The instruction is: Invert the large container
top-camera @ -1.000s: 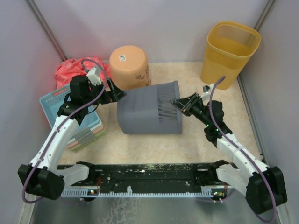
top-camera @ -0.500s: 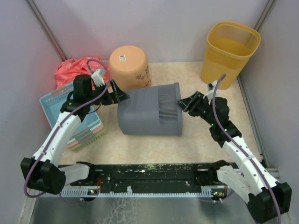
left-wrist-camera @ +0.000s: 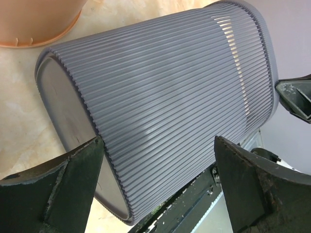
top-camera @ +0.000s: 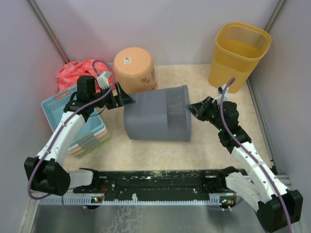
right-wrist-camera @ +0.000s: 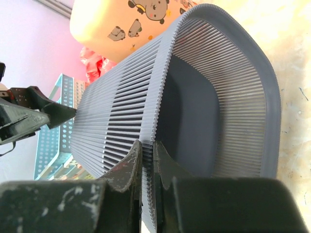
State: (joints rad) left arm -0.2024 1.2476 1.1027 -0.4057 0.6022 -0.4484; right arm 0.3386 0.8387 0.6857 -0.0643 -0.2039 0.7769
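Note:
The container's opening faces sideways, so my right gripper will next move down and draw back, bring the container's rim onto the tabletop by the container's open end (top-camera: 200, 135) (right-wrist-camera: 295, 116), and then release it.
The large container (top-camera: 155, 119) is a grey ribbed bin lying on its side in the middle of the table, open end to the right and base to the left. My right gripper (top-camera: 192, 108) is shut on the near part of its rim; in the right wrist view the two fingers (right-wrist-camera: 147, 145) pinch the rim wall of the container (right-wrist-camera: 218, 97). My left gripper (top-camera: 127, 98) stands open at the base end. In the left wrist view its fingers (left-wrist-camera: 158, 141) spread wide on either side of the container (left-wrist-camera: 160, 92) without touching it.
A peach bucket (top-camera: 134, 69) lies just behind the container's base end. A yellow bin (top-camera: 239, 53) stands upright at the back right. A blue basket (top-camera: 58, 109) and a red bag (top-camera: 73, 73) sit at the left under my left arm. A black rail (top-camera: 155, 182) runs along the near edge.
My right gripper closed on the container's rim. The container has shifted slightly to the right. My left gripper stayed open and crept closer to the base end.

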